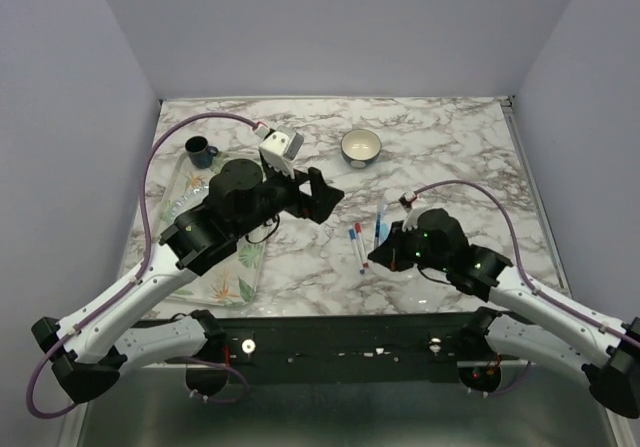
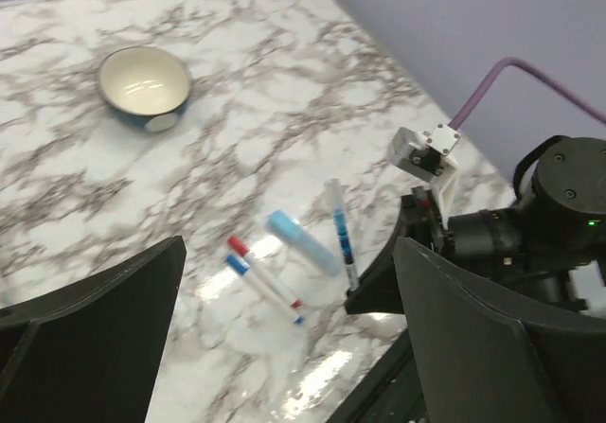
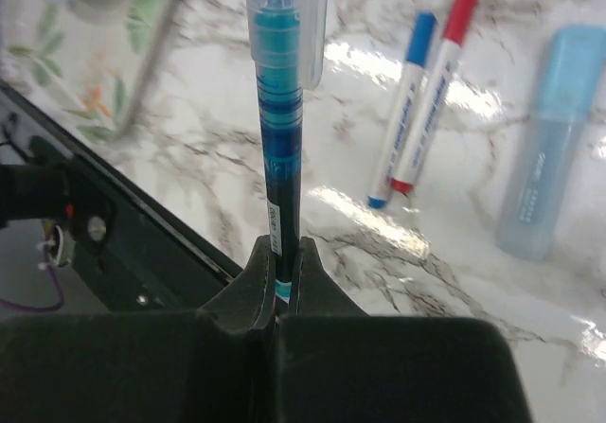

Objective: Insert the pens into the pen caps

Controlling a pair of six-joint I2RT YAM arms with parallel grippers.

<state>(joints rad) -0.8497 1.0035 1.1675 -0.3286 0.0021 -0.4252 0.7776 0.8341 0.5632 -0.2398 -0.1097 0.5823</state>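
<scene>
My right gripper next needs to turn the dark blue pen alongside the red-capped white pen, down onto marble [image 3: 485, 120], since the clear cap is already on the dark blue pen.
My right gripper [image 3: 281, 253] is shut on the lower end of a dark blue pen [image 3: 281, 149]. The pen points away from the gripper, and a clear cap [image 3: 284, 11] sits on its far end. Two white pens lie side by side on the marble, one with a red cap [image 3: 461, 11] and one with a blue cap [image 3: 423, 35]. A thicker pale blue marker [image 3: 549, 149] lies to their right. My left gripper [image 2: 289, 253] hangs open above these pens with nothing between its fingers. From above, the left gripper [image 1: 325, 197] is up and left of the white pens [image 1: 356, 247], and the right gripper [image 1: 385, 254] is beside them.
A small bowl [image 1: 361, 147] stands at the back centre of the marble table. A dark mug [image 1: 200, 150] sits at the far end of a leaf-patterned tray [image 1: 225, 282] on the left. The table's black front rail [image 1: 340, 342] runs just in front of the pens.
</scene>
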